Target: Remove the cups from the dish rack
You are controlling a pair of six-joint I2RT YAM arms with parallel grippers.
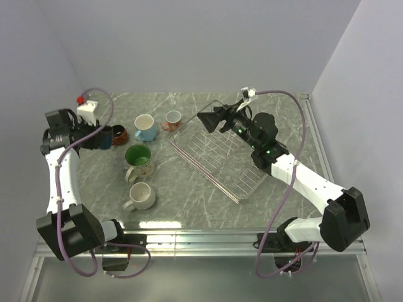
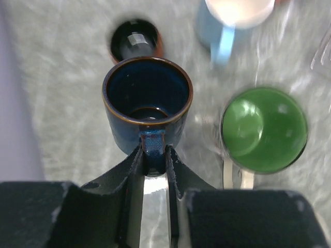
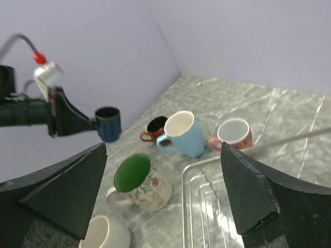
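Note:
The left gripper lowers next and releases the dark blue mug on the bare marble beside the cream floral mug, since that spot lies below the gripper.
My left gripper [image 1: 99, 136] is shut on the handle of the dark blue mug [image 2: 147, 98] and holds it upright above the table's far left; the right wrist view shows it too [image 3: 108, 124]. The orange-red mug [image 1: 120, 134] stands beside it. The light blue mug [image 1: 145, 128], small pinkish-orange mug [image 1: 173, 118], cream floral mug with green inside [image 1: 138, 161] and white mug [image 1: 140, 196] stand on the table left of the wire dish rack [image 1: 217, 157], which holds a mug mostly hidden under my right arm. My right gripper [image 1: 211, 121] is open and empty above the rack's far corner. No olive-grey mug is in view.
Walls close the table at the back and on both sides. The marble tabletop [image 1: 189, 195] runs to a metal rail at the near edge. A purple cable loops above each arm.

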